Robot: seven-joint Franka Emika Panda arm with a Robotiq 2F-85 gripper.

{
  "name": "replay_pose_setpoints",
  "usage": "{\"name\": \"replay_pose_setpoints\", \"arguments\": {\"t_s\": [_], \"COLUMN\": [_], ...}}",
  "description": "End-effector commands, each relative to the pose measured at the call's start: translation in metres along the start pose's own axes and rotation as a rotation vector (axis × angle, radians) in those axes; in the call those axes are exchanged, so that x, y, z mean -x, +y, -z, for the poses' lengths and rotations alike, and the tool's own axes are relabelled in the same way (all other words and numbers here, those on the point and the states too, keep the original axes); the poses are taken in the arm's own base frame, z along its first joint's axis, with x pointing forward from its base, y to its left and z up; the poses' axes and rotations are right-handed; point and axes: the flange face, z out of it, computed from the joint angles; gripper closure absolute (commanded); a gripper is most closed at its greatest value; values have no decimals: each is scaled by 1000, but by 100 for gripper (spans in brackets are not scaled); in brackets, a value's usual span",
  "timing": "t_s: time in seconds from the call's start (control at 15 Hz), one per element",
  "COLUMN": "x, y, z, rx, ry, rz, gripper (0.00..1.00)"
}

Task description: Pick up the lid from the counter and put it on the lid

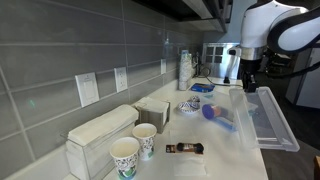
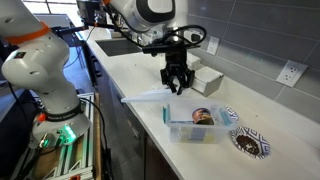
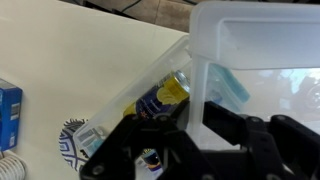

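Observation:
The lid is still hanging tilted toward the counter's edge. The robot's gripper will next move it toward the patterned bowls, lower it onto the box's open top (image 2: 196, 111) (image 3: 163, 98) and let it go.
My gripper (image 2: 177, 88) is shut on the rim of a large clear plastic lid (image 2: 148, 97), which hangs tilted above the counter. In an exterior view the lid (image 1: 272, 120) slopes down from the gripper (image 1: 246, 86) toward the counter's edge. In the wrist view the lid's (image 3: 250, 40) thin wall runs between the two black fingers (image 3: 225, 120). Just beneath it stands a clear plastic box (image 2: 183, 131) with a can and blue items inside. This box (image 3: 120, 100) shows through the lid in the wrist view.
Two patterned bowls (image 2: 248, 142) (image 2: 232, 116) lie beyond the box. A white box (image 2: 207, 80) sits by the wall. Two paper cups (image 1: 125, 155) (image 1: 146, 138), a napkin dispenser (image 1: 100, 135) and a dark wrapped bar (image 1: 184, 148) stand further along the counter.

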Motion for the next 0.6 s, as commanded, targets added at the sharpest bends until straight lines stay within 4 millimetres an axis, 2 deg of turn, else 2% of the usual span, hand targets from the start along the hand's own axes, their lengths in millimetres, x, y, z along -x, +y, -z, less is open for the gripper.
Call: {"name": "replay_pose_setpoints", "arguments": {"t_s": [0.0,0.27,0.33,0.4,0.53], "x": [-11,-22,-11,-13,-14], "y": [38,68,54,58,58], "z": [-6,-15,-5,-7,-8], "rx": [-28,-65,-38,-43,-43], "ry": [20,103,66,71,68], "rz": [159,290,237,245,244], "gripper": [94,94,94,77,77]}}
